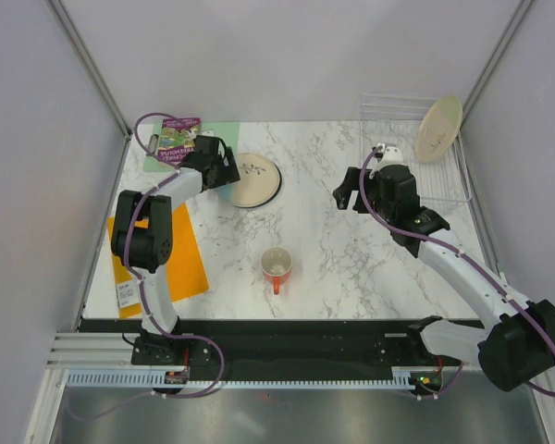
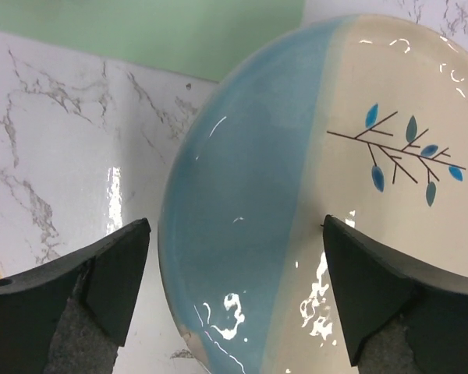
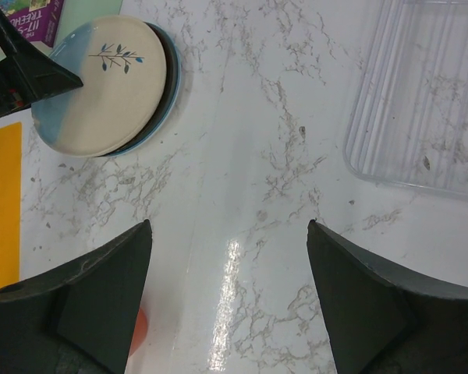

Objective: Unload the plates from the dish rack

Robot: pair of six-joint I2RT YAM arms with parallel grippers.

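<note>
My right gripper should next move outward and to the right in the top view, onto the yellow-cream plate's upper rim [image 1: 456,105], because only this plate stands in the rack [image 1: 388,116].
A cream plate with small sprigs [image 1: 254,176] lies on top of a stack on the marble table, with a darker plate rim showing under it in the right wrist view [image 3: 109,82]. My left gripper [image 1: 228,178] is open and empty over this plate's left edge; in the left wrist view [image 2: 234,300] one finger is over the marble and the other over the plate [image 2: 335,195]. A pale yellow-cream plate [image 1: 439,128] leans upright in the clear wire dish rack [image 1: 388,116] at the back right. My right gripper [image 1: 354,198] is open and empty above bare marble, left of the rack [image 3: 429,101].
An orange-red mug [image 1: 276,266] stands in the middle front of the table. An orange mat [image 1: 180,254] lies at the left. A green mat [image 1: 157,159] with a purple booklet [image 1: 180,137] lies at the back left. Walls close in both sides.
</note>
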